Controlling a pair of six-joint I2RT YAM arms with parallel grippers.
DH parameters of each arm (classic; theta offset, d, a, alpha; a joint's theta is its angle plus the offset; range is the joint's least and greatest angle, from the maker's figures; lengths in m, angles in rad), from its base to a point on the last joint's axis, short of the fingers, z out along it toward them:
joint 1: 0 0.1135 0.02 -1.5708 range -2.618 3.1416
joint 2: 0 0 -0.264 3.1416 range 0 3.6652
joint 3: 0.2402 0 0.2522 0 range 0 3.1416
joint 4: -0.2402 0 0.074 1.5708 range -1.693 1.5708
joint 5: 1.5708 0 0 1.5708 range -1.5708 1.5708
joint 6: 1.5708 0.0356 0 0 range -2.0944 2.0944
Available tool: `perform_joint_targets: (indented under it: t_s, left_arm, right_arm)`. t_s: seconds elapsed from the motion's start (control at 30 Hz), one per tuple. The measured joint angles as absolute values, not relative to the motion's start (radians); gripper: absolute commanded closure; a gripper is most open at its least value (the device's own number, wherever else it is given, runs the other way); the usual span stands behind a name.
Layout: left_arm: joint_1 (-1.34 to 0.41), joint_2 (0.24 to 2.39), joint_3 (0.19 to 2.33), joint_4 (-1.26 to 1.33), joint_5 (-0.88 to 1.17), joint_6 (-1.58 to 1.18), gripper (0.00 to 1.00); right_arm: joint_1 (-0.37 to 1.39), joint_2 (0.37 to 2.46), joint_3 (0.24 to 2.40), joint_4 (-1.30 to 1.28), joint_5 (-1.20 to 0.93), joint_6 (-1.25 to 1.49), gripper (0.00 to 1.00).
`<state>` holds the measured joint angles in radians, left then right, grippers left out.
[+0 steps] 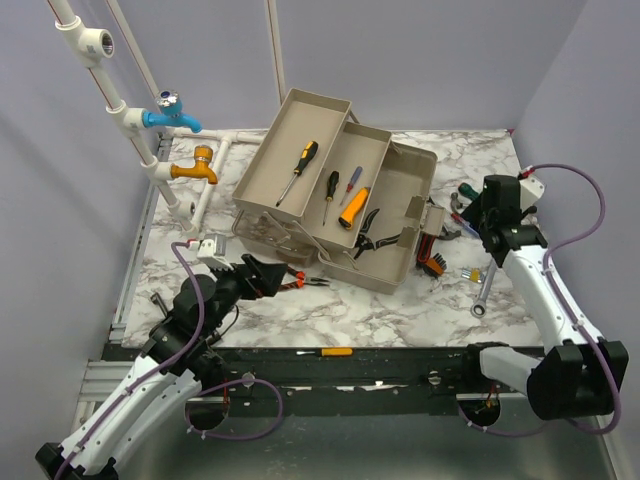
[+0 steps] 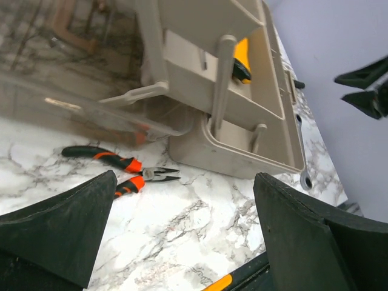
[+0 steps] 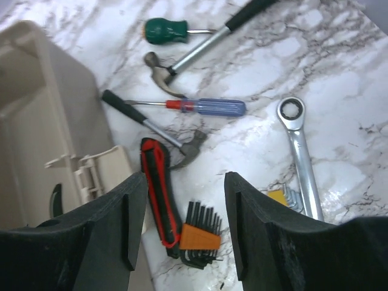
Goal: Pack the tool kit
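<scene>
Next, my right gripper turns and moves down toward the box, onto the handle's red end (image 1: pixel 460 219) (image 3: pixel 183 105), since the blue-red screwdriver lies crosswise.
The beige toolbox (image 1: pixel 392 205) stands open mid-table with its trays folded out; screwdrivers (image 1: pixel 300 168) and black pliers lie in them. Orange-black pliers (image 1: pixel 303 281) lie on the marble in front of it. My left gripper (image 1: pixel 268 277) is open and empty just left of these pliers, which also show in the left wrist view (image 2: pixel 121 170) beyond my left gripper (image 2: pixel 182 230). My right gripper (image 1: pixel 472 218) is open and empty over loose tools right of the box. Below my right gripper (image 3: pixel 185 224) lie a hex key set (image 3: pixel 200 239) and a red-black handle (image 3: pixel 159 194).
A ratchet wrench (image 3: pixel 300 151), a blue-red screwdriver (image 3: pixel 206 107), two small hammers (image 3: pixel 182 57) and a green-handled driver (image 3: pixel 167 30) lie right of the box. A yellow-handled screwdriver (image 1: pixel 325 352) lies on the front rail. White pipes with a blue tap (image 1: pixel 172 117) and an orange tap (image 1: pixel 195 170) stand back left.
</scene>
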<state>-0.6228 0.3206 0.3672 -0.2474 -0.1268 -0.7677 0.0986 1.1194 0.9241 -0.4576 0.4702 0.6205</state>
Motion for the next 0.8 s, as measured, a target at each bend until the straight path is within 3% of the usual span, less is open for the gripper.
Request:
perform_joint_targets:
  t_s: [0.17, 0.27, 0.8]
  left_arm:
    - [-0.623, 0.321, 0.361, -0.159, -0.034, -0.658, 0.02]
    - [-0.623, 0.322, 0.327, -0.085, 0.025, -0.614, 0.01]
    - [-0.623, 0.283, 0.106, 0.182, 0.177, -0.469, 0.01]
  right_arm:
    - [-0.014, 1.242, 0.914, -0.429, 0.374, 0.637, 0.38]
    - [-0.051, 1.348, 0.916, -0.407, 0.322, 0.642, 0.29]
    - [-0.058, 1.708, 1.130, -0.318, 0.177, 0.335, 0.30]
